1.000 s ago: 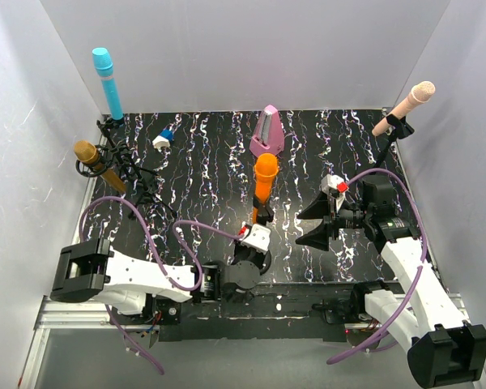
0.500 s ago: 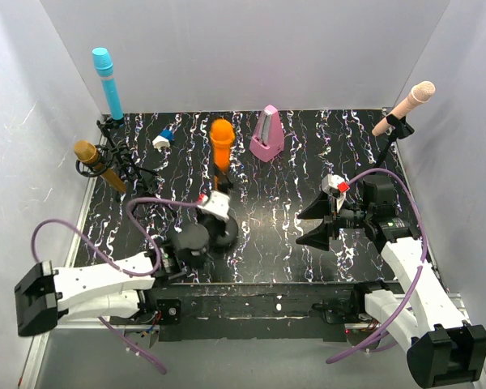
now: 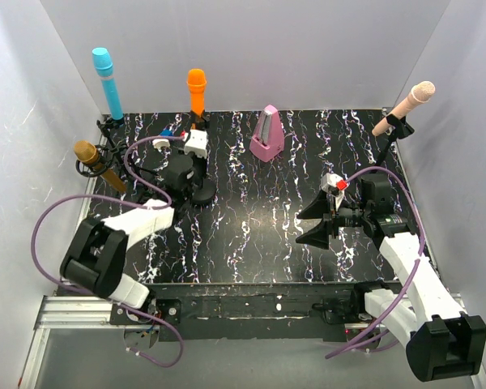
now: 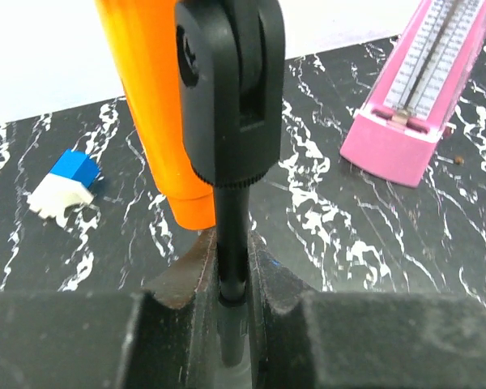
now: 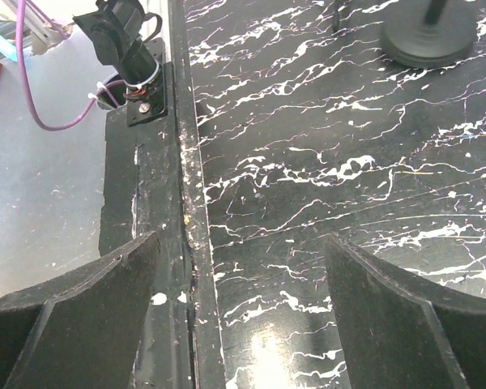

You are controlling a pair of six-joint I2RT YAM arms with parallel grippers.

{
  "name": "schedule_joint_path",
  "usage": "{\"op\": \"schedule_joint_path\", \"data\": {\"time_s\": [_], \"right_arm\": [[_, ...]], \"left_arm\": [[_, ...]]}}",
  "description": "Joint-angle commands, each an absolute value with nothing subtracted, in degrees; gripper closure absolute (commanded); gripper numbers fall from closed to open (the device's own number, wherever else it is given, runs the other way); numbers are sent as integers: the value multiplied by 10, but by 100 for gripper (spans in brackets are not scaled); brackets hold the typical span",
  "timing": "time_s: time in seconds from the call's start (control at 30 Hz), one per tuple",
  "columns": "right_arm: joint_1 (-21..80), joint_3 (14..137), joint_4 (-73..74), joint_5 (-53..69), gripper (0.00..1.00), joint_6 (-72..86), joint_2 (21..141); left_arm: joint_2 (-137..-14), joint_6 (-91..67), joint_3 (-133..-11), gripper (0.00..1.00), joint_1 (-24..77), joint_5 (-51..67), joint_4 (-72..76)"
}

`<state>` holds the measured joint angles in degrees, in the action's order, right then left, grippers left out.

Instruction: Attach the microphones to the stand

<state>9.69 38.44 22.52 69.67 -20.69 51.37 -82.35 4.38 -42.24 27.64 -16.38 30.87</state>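
The orange microphone already sits in the clip (image 4: pixel 231 89). My left gripper should next move the pole outward toward the back wall, beside the blue and white block, and open.
My left gripper (image 3: pixel 196 147) is shut on the thin black pole (image 4: pixel 231 243) of a small stand. The stand's clip (image 4: pixel 231 89) holds the orange microphone (image 3: pixel 196 85) upright at the back left; the microphone also shows in the left wrist view (image 4: pixel 158 113). The cyan-blue microphone (image 3: pixel 107 81) and the gold microphone (image 3: pixel 93 162) sit in stands at the far left. The pale pink-beige microphone (image 3: pixel 407 105) sits in a stand at the back right. My right gripper (image 3: pixel 316 220) is open and empty over the right part of the mat; its wrist view (image 5: pixel 243 308) shows only mat between the jaws.
A pink pyramid metronome (image 3: pixel 267 134) stands at the back centre, right of the orange microphone. A small blue and white block (image 3: pixel 166 136) lies near the left stands. A round black stand base (image 5: pixel 429 32) shows in the right wrist view. White walls close in three sides.
My left arm has swung the orange microphone on its stand from the front centre of the mat to the back left. The right arm has not moved.
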Motion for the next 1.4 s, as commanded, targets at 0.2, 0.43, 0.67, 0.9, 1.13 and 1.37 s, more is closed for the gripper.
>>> {"op": "schedule_joint_path", "data": {"time_s": [0.2,0.43,0.67,0.9,1.13,1.37], "right_arm": [[85,381,224,715,12,-226,521],[77,380,226,715,12,-229,523],[69,379,226,722,12,-229,522],[46,374,235,732,12,-245,508],[15,388,292,724,11,-300,486],[11,565,452,514,11,-275,476]], "left_arm": [[-941,4,-533,100,186,-56,422],[-947,-24,-499,87,178,-40,424],[-869,-39,-439,53,178,-19,389],[-787,-58,-416,21,179,34,315],[-650,-122,-425,5,178,118,115],[-476,-193,-480,2,179,182,-137]]}}
